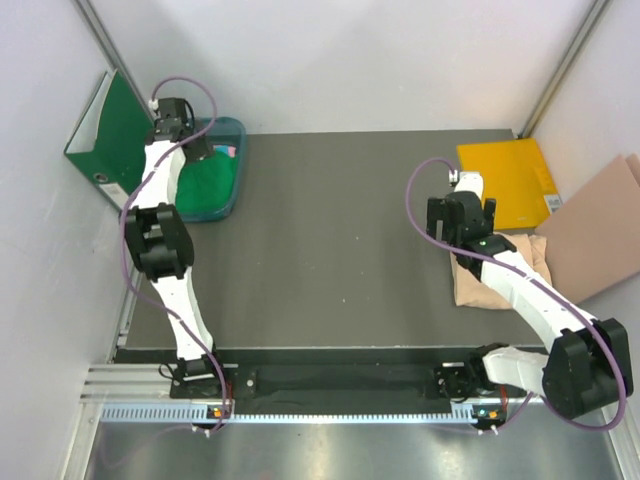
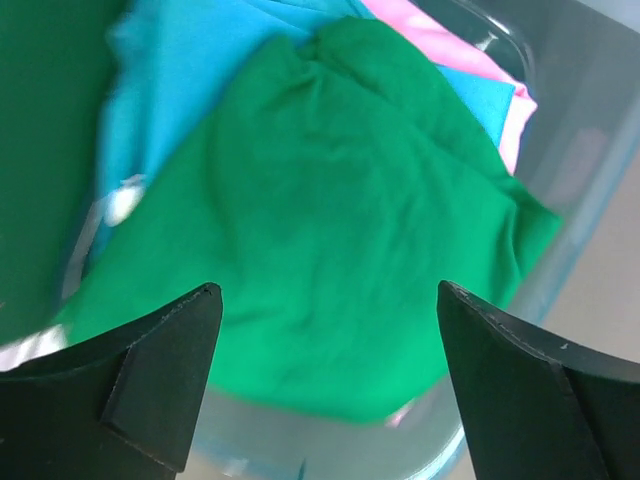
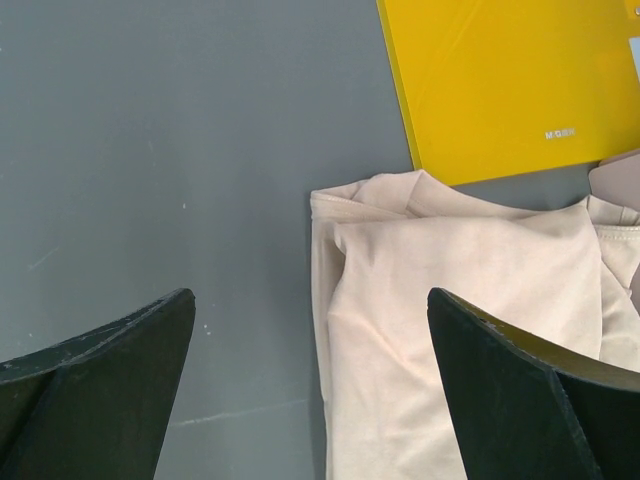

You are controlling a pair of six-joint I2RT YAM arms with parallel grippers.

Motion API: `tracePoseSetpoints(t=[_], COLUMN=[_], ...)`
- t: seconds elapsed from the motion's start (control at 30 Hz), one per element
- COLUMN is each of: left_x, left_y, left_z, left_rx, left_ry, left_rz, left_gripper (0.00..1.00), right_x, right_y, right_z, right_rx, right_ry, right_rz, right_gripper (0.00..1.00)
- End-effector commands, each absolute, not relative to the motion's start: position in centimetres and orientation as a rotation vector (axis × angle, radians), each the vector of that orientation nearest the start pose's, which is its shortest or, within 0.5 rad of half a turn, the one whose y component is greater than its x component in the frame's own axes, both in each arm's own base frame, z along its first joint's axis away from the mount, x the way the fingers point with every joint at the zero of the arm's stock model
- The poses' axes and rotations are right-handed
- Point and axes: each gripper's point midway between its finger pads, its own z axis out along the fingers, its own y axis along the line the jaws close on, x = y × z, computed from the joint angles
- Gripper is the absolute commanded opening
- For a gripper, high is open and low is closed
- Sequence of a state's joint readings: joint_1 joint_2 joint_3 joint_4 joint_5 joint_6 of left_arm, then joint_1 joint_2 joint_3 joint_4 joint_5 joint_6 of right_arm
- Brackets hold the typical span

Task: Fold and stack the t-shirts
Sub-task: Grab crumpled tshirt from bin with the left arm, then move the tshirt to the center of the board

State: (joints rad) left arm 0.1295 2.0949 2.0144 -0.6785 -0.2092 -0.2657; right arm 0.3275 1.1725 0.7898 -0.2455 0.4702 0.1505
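Observation:
The green shirt is on top in the bin, over the teal-blue and pink ones. I should next move my left gripper down onto the green cloth's middle point(image 1: 210, 179) point(image 2: 352, 305) and close it.
A bright green t-shirt point(image 2: 330, 210) lies crumpled on top in a clear teal bin point(image 1: 228, 200) at the back left, over a teal-blue t-shirt point(image 2: 180, 80) and a pink one point(image 2: 450, 45). My left gripper point(image 2: 328, 295) is open and empty just above the green shirt point(image 1: 205, 180). A folded beige-peach t-shirt point(image 3: 460, 330) lies on the table at the right point(image 1: 530, 255). My right gripper point(image 3: 312, 300) is open and empty above that shirt's left edge.
A green ring binder point(image 1: 108, 135) leans on the left wall behind the bin. A flat yellow folder point(image 1: 505, 180) lies at the back right, also in the right wrist view point(image 3: 500, 80). A brown cardboard sheet point(image 1: 600, 225) lies beyond the beige shirt.

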Motion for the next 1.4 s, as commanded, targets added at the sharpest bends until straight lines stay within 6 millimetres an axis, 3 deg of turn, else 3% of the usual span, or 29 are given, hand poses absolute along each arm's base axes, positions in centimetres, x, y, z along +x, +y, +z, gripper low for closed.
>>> tracePoseSetpoints(t=[0.0,0.23,0.33,0.37,0.4,0.5,0.6,0.63,0.67,0.7,0.77,0.8,0.83,0.87,0.93,1.0,1.03,1.1,1.23,1.33,1.37], left_x=[55.7,56.3,56.4,56.5,56.5,56.5,56.5,56.4,56.4,55.9,55.4,54.6,54.4,53.9,52.9,52.2,51.6,51.0,47.9,45.5,44.9], left_y=[7.8,7.0,6.9,7.0,7.2,7.4,7.4,6.7,6.4,6.0,4.7,3.9,2.0,1.4,-3.5,-7.1,-10.4,-14.7,-26.0,-31.4,-32.1], left_z=[16.5,12.4,11.6,11.9,11.9,13.2,16.9,19.9,21.2,24.5,27.5,30.3,31.6,32.9,35.7,37.5,38.0,38.1,37.6,35.5,34.9], left_rx=[-0.575,-0.601,-0.602,-0.603,-0.609,-0.599,-0.584,-0.561,-0.549,-0.535,-0.493,-0.465,-0.421,-0.404,-0.296,-0.218,-0.154,-0.067,0.176,0.316,0.333], left_ry=[2.317,2.389,2.411,2.405,2.404,2.382,2.299,2.241,2.204,2.139,2.080,2.032,2.013,1.991,1.952,1.920,1.916,1.925,1.956,2.003,2.017], left_rz=[0.065,0.028,0.029,0.036,0.053,0.062,0.039,-0.008,-0.027,-0.050,-0.045,-0.042,-0.056,-0.050,-0.111,-0.187,-0.245,-0.357,-0.633,-0.729,-0.741], left_gripper=[0.93,0.78,0.49,0.15,0.01,0.00,0.00,0.00,0.00,0.00,0.00,0.00,0.00,0.00,0.00,0.00,0.00,0.00,0.00,0.00,0.00], right_x=[34.7,35.8,36.3,36.4,36.5,36.8,36.9,36.9,36.8,36.8,36.7,36.7,36.7,36.7,36.6,36.7,36.7,36.7,36.7,36.5,36.3], right_y=[3.9,4.2,4.3,4.3,4.4,4.6,4.6,4.6,4.5,4.6,4.5,4.5,4.6,4.7,4.8,4.8,4.8,4.5,3.5,1.1,-0.7], right_z=[15.9,15.5,15.2,14.9,15.1,15.0,14.8,14.8,14.7,14.7,14.5,14.6,14.7,14.7,14.7,14.8,14.8,15.0,15.3,15.4,15.4], right_rx=[0.067,0.061,0.062,0.059,0.058,0.050,0.044,0.047,0.045,0.046,0.070,0.087,0.093,0.094,0.108,0.129,0.136,0.163,0.236,0.351,0.409], right_ry=[2.092,2.106,2.111,2.118,2.116,2.122,2.129,2.128,2.131,2.132,2.134,2.131,2.130,2.130,2.131,2.128,2.131,2.124,2.120,2.112,2.099], right_rz=[-0.253,-0.274,-0.277,-0.280,-0.281,-0.283,-0.286,-0.286,-0.288,-0.283,-0.275,-0.264,-0.254,-0.245,-0.231,-0.222,-0.219,-0.209,-0.181,-0.155,-0.171], right_gripper=[1.00,1.00,1.00,1.00,1.00,1.00,0.99,1.00,1.00,1.00,1.00,1.00,1.00,1.00,0.99,1.00,1.00,1.00,1.00,1.00,1.00])
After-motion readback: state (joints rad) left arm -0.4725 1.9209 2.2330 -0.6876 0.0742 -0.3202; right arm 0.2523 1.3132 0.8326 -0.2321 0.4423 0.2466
